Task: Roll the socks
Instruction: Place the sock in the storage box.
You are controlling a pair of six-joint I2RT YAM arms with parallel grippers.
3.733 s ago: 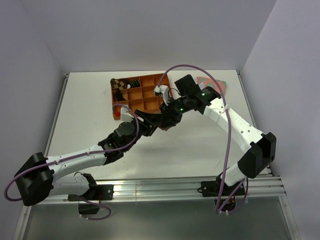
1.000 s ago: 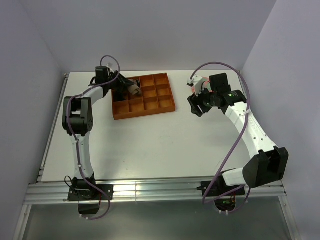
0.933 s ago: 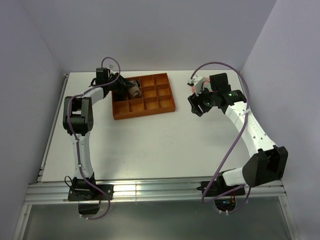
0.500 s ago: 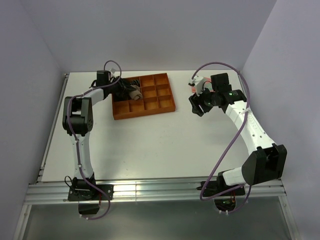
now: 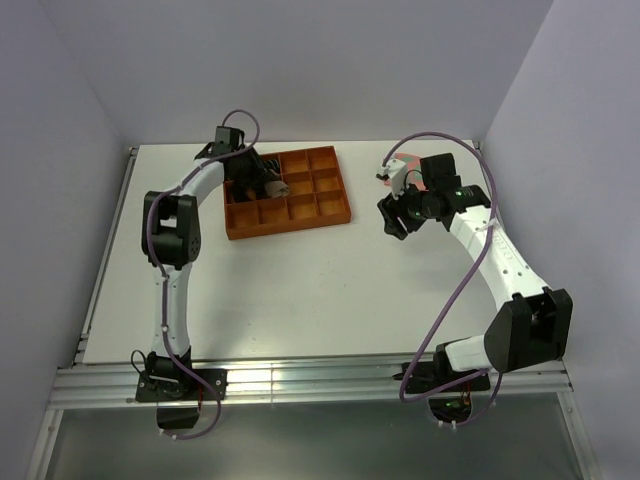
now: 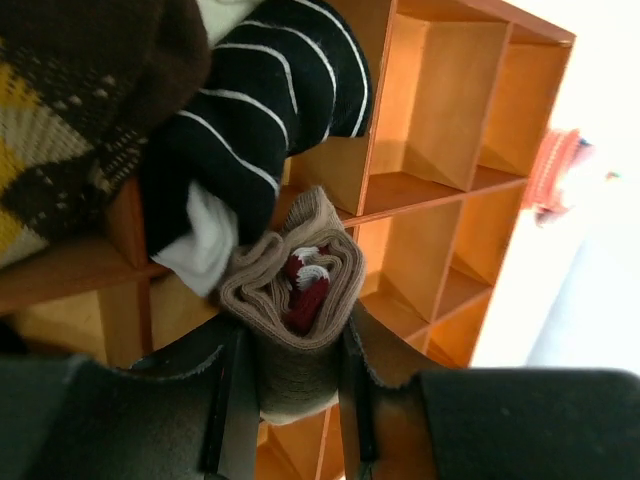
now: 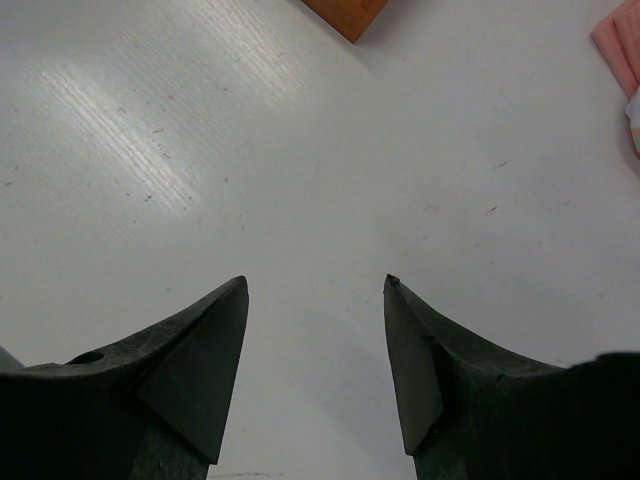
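Note:
The crooked tan-brown roll needs to be turned square with the tray's sides by my left gripper. Then the roll should go down into the cell (image 5: pixel 274 189) beside the striped sock.
In the left wrist view my left gripper (image 6: pixel 292 372) is shut on the tan-brown sock (image 6: pixel 297 330), a tight roll with its maroon-and-white cuff showing in the middle. It hangs just over a cell of the orange tray (image 6: pixel 440 100). The black sock with thin white stripes (image 6: pixel 262 105) lies bunched in the cell beside it, touching the roll. From above, the left gripper (image 5: pixel 260 183) holds the tan roll (image 5: pixel 273 186) at the tray's far left cells. My right gripper (image 7: pixel 315 285) is open over bare table, and it sits right of the tray (image 5: pixel 392 220).
A brown checkered rolled sock (image 6: pixel 70 120) fills the tray's corner cell. Flat pink-and-green socks (image 5: pixel 408 163) lie behind the right gripper, their pink edge (image 7: pixel 622 45) at the frame's right. The tray (image 5: pixel 290 226) has several vacant cells. Walls close the table's far and side edges.
Both arms have left the table's middle. Over the last second the left forearm swung right over the tray's corner with the tan roll held. The right gripper dropped slightly.

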